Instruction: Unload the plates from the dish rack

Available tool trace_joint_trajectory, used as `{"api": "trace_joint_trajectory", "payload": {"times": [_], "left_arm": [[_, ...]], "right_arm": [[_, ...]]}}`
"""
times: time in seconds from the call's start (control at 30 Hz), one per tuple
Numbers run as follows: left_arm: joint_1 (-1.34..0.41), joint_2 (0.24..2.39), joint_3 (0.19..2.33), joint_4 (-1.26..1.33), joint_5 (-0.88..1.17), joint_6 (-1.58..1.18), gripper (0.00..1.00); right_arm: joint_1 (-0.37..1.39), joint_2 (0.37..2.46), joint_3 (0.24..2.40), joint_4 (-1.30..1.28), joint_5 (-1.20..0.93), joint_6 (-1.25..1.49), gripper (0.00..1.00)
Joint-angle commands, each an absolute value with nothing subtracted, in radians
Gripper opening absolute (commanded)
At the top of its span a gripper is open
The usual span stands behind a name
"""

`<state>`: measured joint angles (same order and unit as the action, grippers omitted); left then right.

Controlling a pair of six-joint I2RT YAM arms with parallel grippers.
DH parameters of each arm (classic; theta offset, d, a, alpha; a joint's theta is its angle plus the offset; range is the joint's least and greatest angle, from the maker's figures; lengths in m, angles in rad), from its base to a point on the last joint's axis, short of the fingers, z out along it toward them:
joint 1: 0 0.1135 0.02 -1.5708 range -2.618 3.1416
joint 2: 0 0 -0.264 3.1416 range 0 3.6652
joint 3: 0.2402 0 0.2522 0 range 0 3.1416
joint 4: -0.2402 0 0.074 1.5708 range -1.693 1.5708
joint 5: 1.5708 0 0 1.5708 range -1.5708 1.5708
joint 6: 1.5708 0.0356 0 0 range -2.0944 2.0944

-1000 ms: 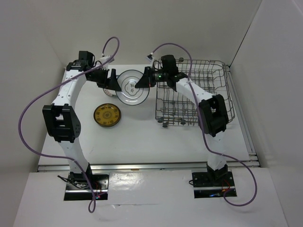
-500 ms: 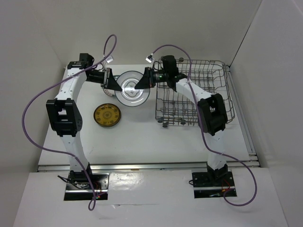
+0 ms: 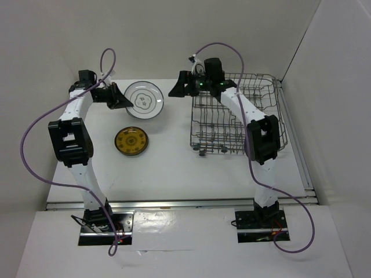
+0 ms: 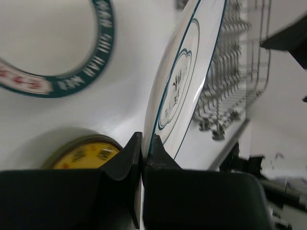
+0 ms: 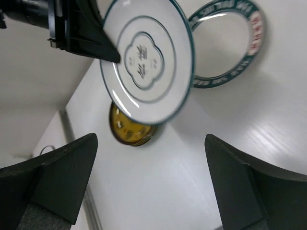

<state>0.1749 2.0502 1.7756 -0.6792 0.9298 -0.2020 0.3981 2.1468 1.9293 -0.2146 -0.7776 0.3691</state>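
The teal-rimmed plate (image 4: 50,38) lies flat on the tabletop below my left gripper. I should next lower my left gripper and let go of the white plate's rim over that plate.
My left gripper (image 3: 120,98) is shut on the rim of a white plate (image 3: 144,99) with a dark rim and centre motif, holding it tilted above the table's far left. The left wrist view shows that plate (image 4: 184,76) edge-on, its rim pinched between the left gripper's (image 4: 144,143) black fingers. My right gripper (image 3: 177,87) hangs open and empty just left of the dish rack (image 3: 237,116), apart from the plate (image 5: 146,60). An ochre-yellow plate (image 3: 131,141) lies flat on the table. A teal-rimmed plate (image 5: 225,48) lies flat below the held one.
The grey wire rack fills the right half of the table, and I see no plate in it. White walls close in the back and both sides. Purple cables loop above both arms.
The right gripper opened, let go of the white plate and drew back toward the rack. The left gripper shut on the plate's rim and carried it left.
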Motion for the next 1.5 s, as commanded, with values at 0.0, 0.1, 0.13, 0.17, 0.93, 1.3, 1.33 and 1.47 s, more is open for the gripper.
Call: {"api": "trace_joint_trajectory", "payload": {"times": [0.0, 0.1, 0.13, 0.17, 0.93, 1.3, 1.33, 1.47], "left_arm": [[0.230, 2.089, 1.847, -0.516, 0.825, -0.350, 0.00], [0.230, 2.172, 1.897, -0.476, 0.781, -0.414, 0.00], [0.230, 2.195, 1.939, -0.462, 0.781, -0.423, 0.00], [0.230, 2.250, 1.969, -0.462, 0.781, -0.432, 0.00], [0.127, 2.437, 2.255, -0.801, 0.417, -0.178, 0.72], [0.052, 2.413, 2.267, -0.856, 0.189, -0.049, 0.74], [0.042, 2.413, 2.267, -0.856, 0.143, -0.049, 0.74], [0.041, 2.344, 2.243, -0.847, 0.091, -0.060, 0.74]], "right_arm": [[0.362, 2.066, 2.002, -0.337, -0.643, 0.264, 1.00], [0.362, 1.996, 2.002, -0.370, -0.576, 0.212, 1.00], [0.362, 1.982, 2.002, -0.370, -0.566, 0.198, 1.00], [0.362, 1.971, 2.002, -0.380, -0.566, 0.198, 1.00], [0.362, 1.894, 1.945, -0.391, -0.563, 0.169, 1.00], [0.362, 1.904, 1.956, -0.382, -0.592, 0.169, 1.00], [0.362, 1.904, 1.956, -0.391, -0.592, 0.169, 1.00], [0.362, 1.884, 1.956, -0.400, -0.548, 0.169, 1.00]]}}
